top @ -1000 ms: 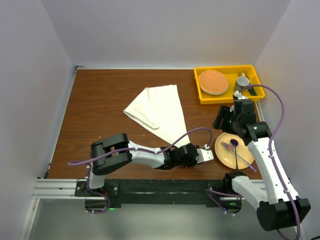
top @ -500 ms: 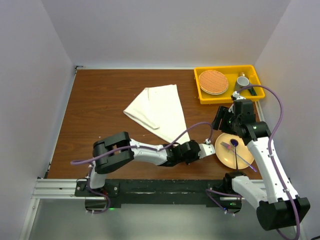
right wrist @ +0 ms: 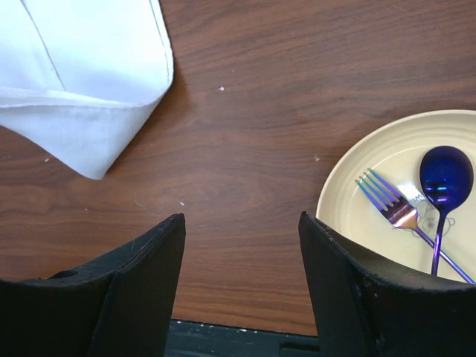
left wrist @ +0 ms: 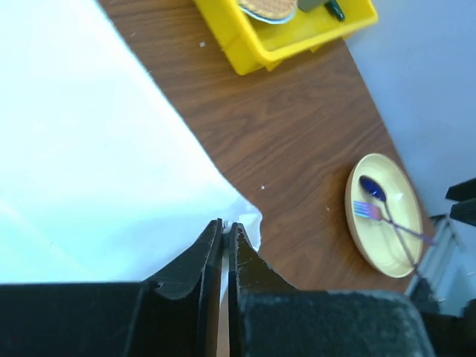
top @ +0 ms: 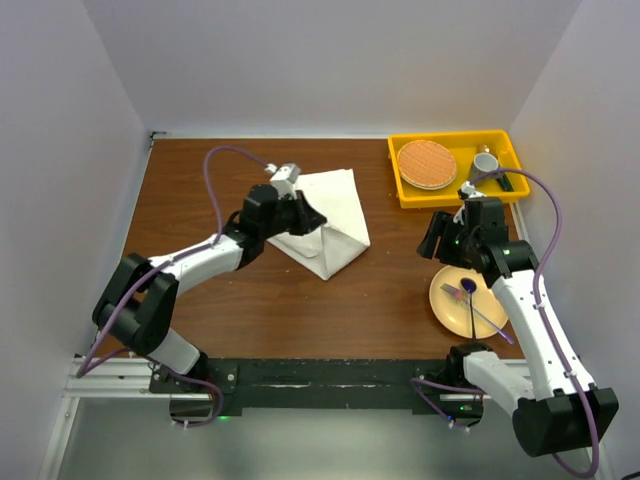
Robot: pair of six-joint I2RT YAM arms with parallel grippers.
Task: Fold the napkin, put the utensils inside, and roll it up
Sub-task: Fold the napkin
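Observation:
My left gripper goes down to the left in the top view next, onto the napkin's end away from the plate [top: 450, 308], since the napkin corner to release is lifted.
The off-white napkin [top: 335, 215] lies folded over at mid-table; it fills the left of the left wrist view [left wrist: 89, 149] and shows at the top left of the right wrist view [right wrist: 82, 67]. My left gripper [top: 305, 217] sits over its left part, jaws shut on a napkin corner [left wrist: 224, 225]. The utensils, an iridescent fork [right wrist: 387, 197] and a blue-bowled spoon [right wrist: 445, 175], lie on a cream plate [top: 450, 308] at the front right. My right gripper [top: 438, 238] hovers open over bare wood [right wrist: 242, 217] between napkin and plate, holding nothing.
A yellow tray [top: 455, 193] at the back right holds a round orange woven disc [top: 427, 163] and a small cup [top: 485, 162]. White walls close in the table on three sides. The plate also shows at the right of the left wrist view [left wrist: 401, 186].
My left gripper shut on the napkin's near corner and swung it from the front right back toward the middle of the table, folding the cloth over. The right arm barely moved.

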